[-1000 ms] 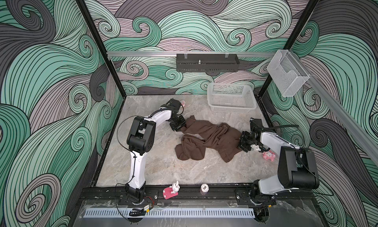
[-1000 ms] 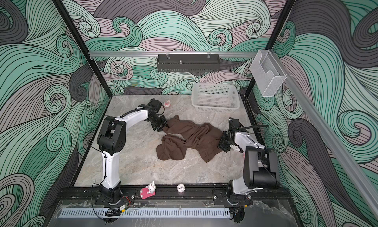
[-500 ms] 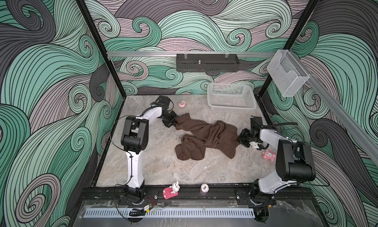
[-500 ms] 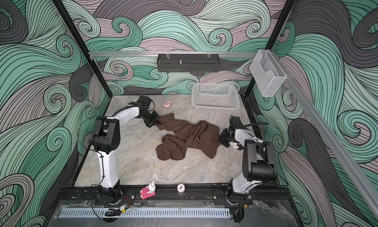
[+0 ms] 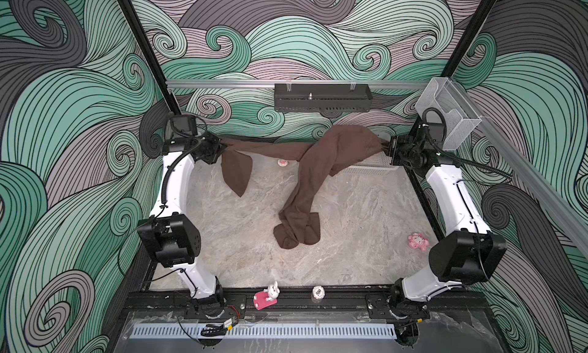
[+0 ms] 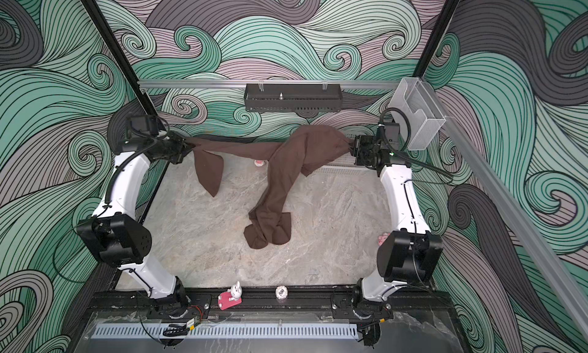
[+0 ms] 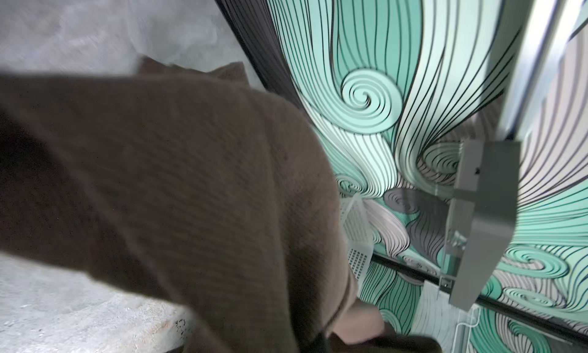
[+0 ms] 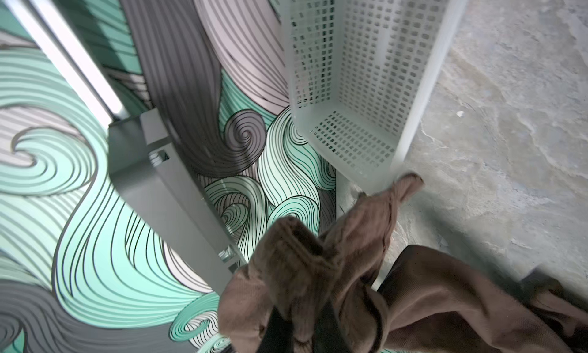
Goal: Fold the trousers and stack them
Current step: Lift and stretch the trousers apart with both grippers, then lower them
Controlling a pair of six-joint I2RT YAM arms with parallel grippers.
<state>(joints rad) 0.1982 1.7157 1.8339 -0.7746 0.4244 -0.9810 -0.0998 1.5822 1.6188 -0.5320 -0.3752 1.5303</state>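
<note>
The cloth still hangs raised, so my right gripper should go down and come back toward the bare tabletop in front of the basket to let go of the trousers' end.
The dark brown trousers [image 5: 313, 163] [image 6: 280, 163] are lifted and stretched across the back of the workspace between my two raised grippers. My left gripper [image 5: 222, 147] [image 6: 187, 146] is shut on one end, where a short flap hangs down. My right gripper [image 5: 386, 146] [image 6: 352, 147] is shut on the other end. A long twisted part drops to the table and bunches at its end [image 5: 297, 232]. In the left wrist view cloth [image 7: 191, 192] covers the jaws. In the right wrist view the dark fingers [image 8: 280, 332] pinch bunched cloth [image 8: 318, 262].
The white mesh basket [image 5: 372, 165] [image 8: 366, 80] stands at the back right, partly behind the hanging cloth. A pink toy [image 5: 417, 241] lies near the right arm, and a small pink thing [image 5: 282, 162] at the back. A rabbit figure [image 5: 266, 297] and a round token [image 5: 318, 292] sit on the front rail.
Both arms have risen and drawn apart toward the back corners. The trousers, a crumpled heap on the table before, now hang stretched between them. Both grippers have shut on the cloth.
</note>
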